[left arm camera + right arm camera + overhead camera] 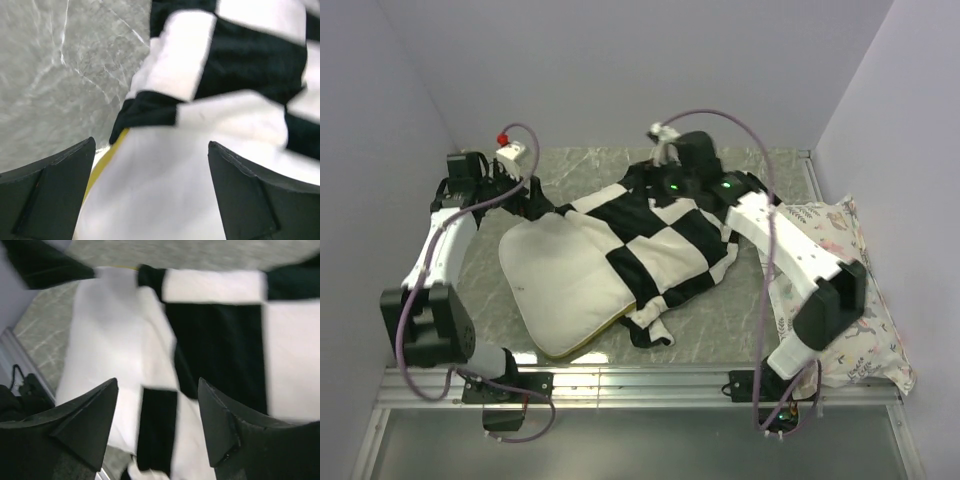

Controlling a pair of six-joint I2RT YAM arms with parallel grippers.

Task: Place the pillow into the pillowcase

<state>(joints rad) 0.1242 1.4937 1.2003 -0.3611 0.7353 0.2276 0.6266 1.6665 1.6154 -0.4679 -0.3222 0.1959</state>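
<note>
The white fabric (563, 326) at the pillow's near edge is outside the checkered pillowcase, so my left gripper should move back and down onto that edge of the pillow next.
The white pillow (560, 280) with a yellow band along its edge lies on the left of the table. Its right part is under or inside the black and white checkered pillowcase (670, 235), which is crumpled to its right. My left gripper (527, 195) is open above the pillow's far left corner. In the left wrist view the left gripper (151, 142) hovers over the pillow (165, 190), with its yellow band (102, 162) and the pillowcase (240, 55) beyond. My right gripper (663, 178) is open over the pillowcase's far edge. The right wrist view shows the right gripper (157, 380) above the pillowcase (220, 340) and the pillow (110, 330).
A deer-and-plant-print pillow (865, 300) lies at the table's right edge under the right arm. The marble tabletop (590, 165) is bounded by walls at the left, back and right. A metal rail (640, 380) runs along the front.
</note>
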